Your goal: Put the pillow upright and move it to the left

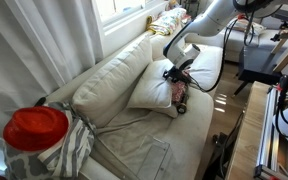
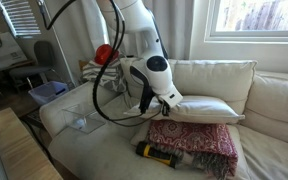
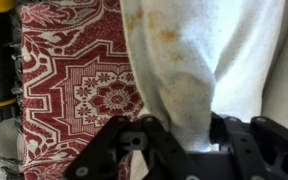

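The pillow lies flat instead of standing upright, so the robot's gripper will next lift up and outward toward the sofa's back cushions and let go of the pillow's edge there.
The cream-white pillow [image 1: 149,88] lies on the sofa, resting on top of a red patterned blanket [image 2: 194,138]. In an exterior view the pillow [image 2: 209,108] lies flat, with its end raised a little at my gripper [image 2: 152,100]. In the wrist view the pillow's stained fabric [image 3: 184,60] runs down between the two black fingers of my gripper [image 3: 179,140], which are shut on its edge. The red patterned blanket [image 3: 79,75] fills the left of that view. My gripper [image 1: 174,75] sits at the pillow's right edge.
A yellow and black tool [image 2: 156,153] lies on the seat in front of the red blanket. The sofa's fixed back cushions [image 2: 214,75] stand behind. A red object [image 1: 36,128] on grey patterned cloth sits at the sofa's near arm. A window [image 1: 124,8] is behind the sofa.
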Available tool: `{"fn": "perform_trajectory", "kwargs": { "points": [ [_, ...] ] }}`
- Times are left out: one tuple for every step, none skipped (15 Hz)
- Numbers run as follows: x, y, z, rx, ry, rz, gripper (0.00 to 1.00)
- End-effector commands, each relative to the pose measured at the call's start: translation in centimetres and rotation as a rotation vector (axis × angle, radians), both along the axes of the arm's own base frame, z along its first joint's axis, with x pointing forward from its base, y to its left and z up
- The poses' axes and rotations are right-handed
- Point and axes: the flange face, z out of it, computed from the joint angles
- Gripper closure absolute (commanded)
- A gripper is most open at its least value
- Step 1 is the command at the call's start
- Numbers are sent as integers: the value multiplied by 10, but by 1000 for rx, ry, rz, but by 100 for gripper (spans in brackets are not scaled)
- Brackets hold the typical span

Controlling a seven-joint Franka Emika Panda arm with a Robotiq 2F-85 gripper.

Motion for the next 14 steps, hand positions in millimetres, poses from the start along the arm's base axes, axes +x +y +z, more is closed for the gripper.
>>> {"fn": "perform_trajectory", "kwargs": {
  "points": [
    [-10,11,62,-38,14,-61,94],
    [-9,14,77,-35,3,-54,94],
    [-8,19,92,-39,-5,-56,94],
    [-6,25,105,-36,-14,-52,94],
    [-4,30,118,-35,-26,-49,94],
    [-2,36,130,-44,-33,-50,94],
    [0,40,145,-55,-49,-61,94],
    [1,43,158,-59,-60,-71,94],
    [4,47,169,-67,-74,-84,94],
    [7,54,174,-74,-79,-79,94],
    [11,61,178,-84,-86,-81,94],
    [13,69,177,-95,-85,-83,94],
    [18,78,174,-116,-86,-96,94],
    [21,87,170,-120,-84,-93,94]
  ]
}}
